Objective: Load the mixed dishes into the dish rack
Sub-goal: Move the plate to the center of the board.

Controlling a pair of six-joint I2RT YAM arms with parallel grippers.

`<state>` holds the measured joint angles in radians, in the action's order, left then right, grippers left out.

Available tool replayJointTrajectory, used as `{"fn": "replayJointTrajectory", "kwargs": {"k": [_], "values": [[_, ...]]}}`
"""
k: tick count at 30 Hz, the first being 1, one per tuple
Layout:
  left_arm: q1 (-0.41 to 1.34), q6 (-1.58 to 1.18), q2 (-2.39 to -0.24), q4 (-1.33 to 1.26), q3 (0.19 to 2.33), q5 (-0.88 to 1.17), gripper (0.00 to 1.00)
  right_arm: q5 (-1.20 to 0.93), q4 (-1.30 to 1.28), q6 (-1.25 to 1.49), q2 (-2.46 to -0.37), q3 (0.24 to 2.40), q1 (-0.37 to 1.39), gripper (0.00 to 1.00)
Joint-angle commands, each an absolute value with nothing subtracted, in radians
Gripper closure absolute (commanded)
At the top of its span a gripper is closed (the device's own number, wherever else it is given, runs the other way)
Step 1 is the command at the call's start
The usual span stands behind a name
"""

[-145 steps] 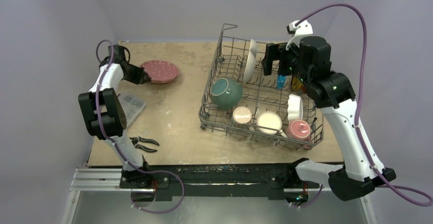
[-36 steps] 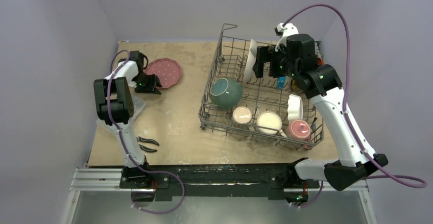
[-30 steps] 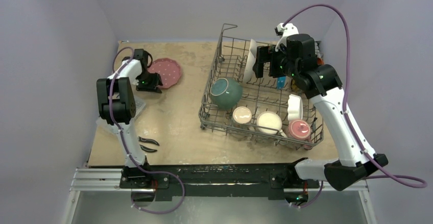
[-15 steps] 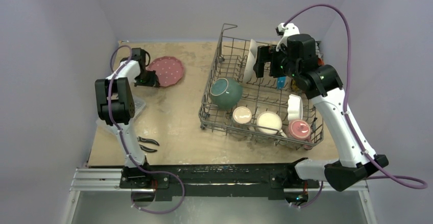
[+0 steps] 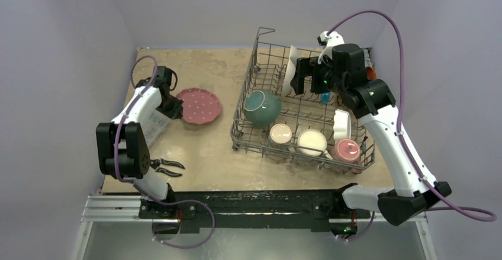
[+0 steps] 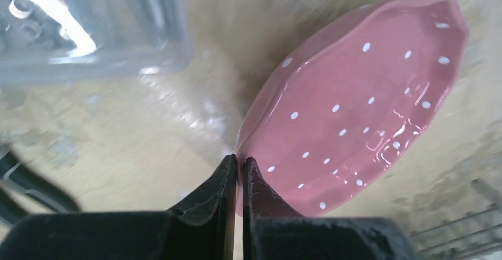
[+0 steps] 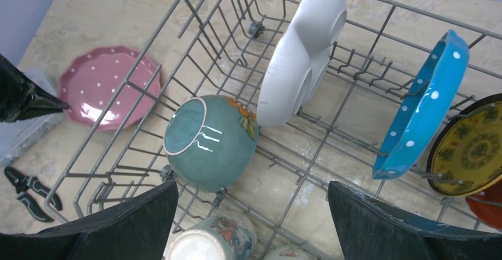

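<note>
The pink dotted plate (image 5: 200,106) needs to go back next, then toward the rack's near corner, and my left gripper needs to move it.
My left gripper (image 5: 176,107) (image 6: 240,160) is shut on the rim of the pink dotted plate (image 5: 200,106) (image 6: 361,112), which is tilted over the table left of the dish rack (image 5: 259,35). My right gripper (image 5: 302,75) (image 7: 253,212) is open and empty, hovering above the rack's far part. In the rack sit a teal round bowl (image 5: 262,107) (image 7: 208,140), a white divided plate on edge (image 5: 289,69) (image 7: 299,58), a blue plate (image 7: 423,103), a yellow patterned plate (image 7: 470,148), two mugs (image 5: 280,134), a white bowl (image 5: 341,124) and a red mug (image 5: 346,150).
A clear plastic compartment box (image 5: 153,124) (image 6: 89,23) lies at the table's left edge beside the left arm. Black-handled pliers (image 5: 167,167) (image 7: 29,192) lie near the front left. The rack's tall wire sides stand between the plate and the rack's inside.
My left gripper has taken hold of the pink plate's rim and carried it from the far left toward the rack and nearer. The right gripper has shifted slightly.
</note>
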<state>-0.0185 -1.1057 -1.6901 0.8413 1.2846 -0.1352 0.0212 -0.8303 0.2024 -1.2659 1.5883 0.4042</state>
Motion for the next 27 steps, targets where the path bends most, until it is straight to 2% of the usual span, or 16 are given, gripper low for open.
{"fn": "replayJointTrajectory", "kwargs": {"k": [1, 8, 12, 14, 20, 21, 24, 27], "values": [[0.029, -0.964, -1.532, 0.833, 1.087, -0.028, 1.00, -0.056, -0.760, 0.224, -1.204, 1.542, 0.406, 0.02], [0.043, -0.919, -1.360, 0.710, 0.798, 0.067, 1.00, -0.117, -0.750, 0.237, -1.176, 1.506, 0.408, 0.02], [0.043, -0.916, -1.351, 0.677, 0.730, 0.092, 0.95, -0.143, -0.746, 0.252, -1.163, 1.474, 0.409, 0.02], [0.044, -0.934, -1.344, 0.634, 0.693, 0.121, 0.89, -0.160, -0.744, 0.260, -1.160, 1.462, 0.410, 0.02], [0.047, -1.004, -1.312, 0.521, 0.617, 0.106, 0.50, -0.165, -0.754, 0.265, -1.153, 1.462, 0.424, 0.02], [0.049, -1.027, -1.303, 0.514, 0.610, 0.095, 0.47, -0.162, -0.756, 0.265, -1.150, 1.462, 0.425, 0.02], [0.053, -1.065, -1.301, 0.550, 0.612, 0.074, 0.44, -0.156, -0.762, 0.266, -1.144, 1.461, 0.425, 0.02], [0.079, -1.088, -1.324, 0.609, 0.644, 0.033, 0.46, -0.148, -0.760, 0.266, -1.140, 1.459, 0.425, 0.02]]}}
